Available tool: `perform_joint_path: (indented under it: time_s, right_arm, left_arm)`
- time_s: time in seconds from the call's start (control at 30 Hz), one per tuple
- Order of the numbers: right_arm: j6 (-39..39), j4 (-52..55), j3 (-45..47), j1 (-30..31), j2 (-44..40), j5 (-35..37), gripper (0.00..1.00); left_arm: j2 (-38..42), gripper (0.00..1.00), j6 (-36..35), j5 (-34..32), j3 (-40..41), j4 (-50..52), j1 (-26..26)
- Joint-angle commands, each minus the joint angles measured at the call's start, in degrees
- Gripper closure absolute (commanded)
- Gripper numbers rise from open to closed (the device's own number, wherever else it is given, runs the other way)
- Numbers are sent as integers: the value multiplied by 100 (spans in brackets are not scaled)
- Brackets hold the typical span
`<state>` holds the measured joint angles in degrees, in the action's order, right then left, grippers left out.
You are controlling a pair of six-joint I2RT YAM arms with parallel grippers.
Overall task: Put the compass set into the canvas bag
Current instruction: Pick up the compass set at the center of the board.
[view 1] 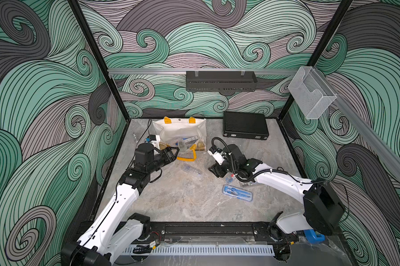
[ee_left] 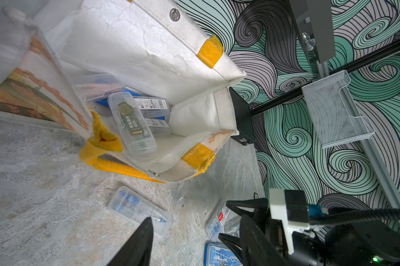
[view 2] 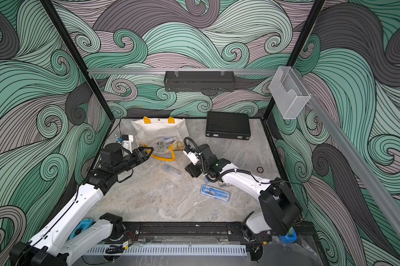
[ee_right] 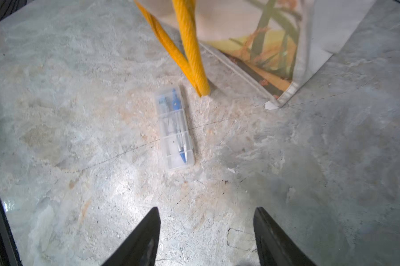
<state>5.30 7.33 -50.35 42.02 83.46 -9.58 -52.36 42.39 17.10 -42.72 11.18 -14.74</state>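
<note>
My right gripper moves down and over to the clear case's end farther from the yellow handle (view 1: 187,157) next, fingers astride it. The tabletop around that end is bare.
The canvas bag (view 1: 180,130) stands upright at the back of the table, mouth open upward, with several clear compass set cases (ee_left: 132,124) inside. Its yellow handle (view 1: 187,157) loops onto the table. A clear compass set case (view 1: 191,169) with a blue compass lies in front of the mouth. My left gripper (view 1: 177,152) is open and empty at the left corner of the bag mouth. My right gripper (view 1: 211,170) hovers open and empty just right of that case (ee_right: 174,129). A blue-rimmed compass set case (view 1: 237,193) lies nearer the front right, and a smaller case (ee_left: 217,221) sits beside the right wrist.
A black hard case (view 1: 245,125) lies shut at the back right. A black shelf (view 1: 220,80) hangs on the rear wall and a wire mesh bin (view 1: 312,92) on the right wall. A small bottle (view 1: 135,137) stands by the left wall.
</note>
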Motion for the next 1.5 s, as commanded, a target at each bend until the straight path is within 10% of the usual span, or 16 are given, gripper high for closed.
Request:
perform_joint_path:
  time_s: [0.0, 0.93, 1.47]
  right_arm:
    - [429, -814, 92, 199, 171, -253, 36]
    - [1109, -1475, -842, 724, 2698, -164, 37]
    - [1048, -1808, -496, 772, 2517, 145, 60]
  left_arm:
    - [-19, 38, -91, -49, -227, -11, 60]
    - [288, 34, -172, -180, -149, 236, 72]
    - [305, 31, -190, -155, -184, 314, 68]
